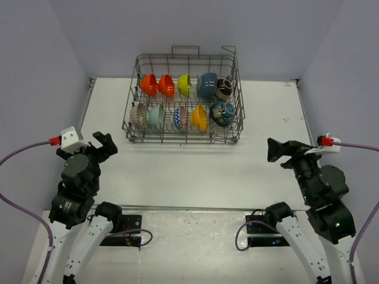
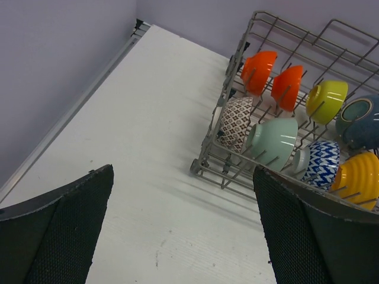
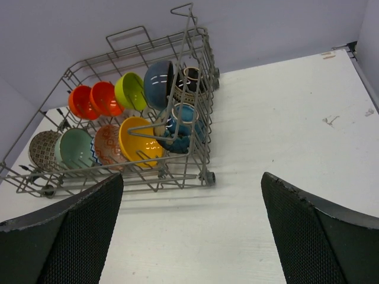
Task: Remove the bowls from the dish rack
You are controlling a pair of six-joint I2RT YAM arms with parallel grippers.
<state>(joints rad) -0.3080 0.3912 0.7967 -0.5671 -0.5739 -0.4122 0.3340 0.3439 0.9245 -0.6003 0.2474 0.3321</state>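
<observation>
The yellow bowl is standing on its edge, so I need to swing my right gripper outward over the rack [image 1: 236, 89], tilt it down and close it on the bowl's upper rim [image 1: 199, 107].
The grey wire dish rack [image 1: 236, 89] stands at the back middle of the white table, and several bowls stand on edge in its two rows. The back row runs from an orange bowl [image 1: 148, 84] to a black-and-cream bowl [image 1: 224, 89]. In the front row are a mint bowl [image 1: 156, 116], a yellow bowl [image 1: 199, 117] and a dark teal bowl [image 1: 222, 113]. My left gripper [image 1: 104, 142] hangs open near the table's left side, well short of the rack [image 2: 208, 148]. My right gripper [image 1: 276, 150] is open at the right, also apart from the rack [image 3: 204, 71]. Both hold nothing.
Purple-grey walls close the table at the back and both sides. Bare white tabletop [image 1: 189, 171] lies between the rack and the arm bases. A metal strip [image 2: 71, 112] runs along the table's left edge.
</observation>
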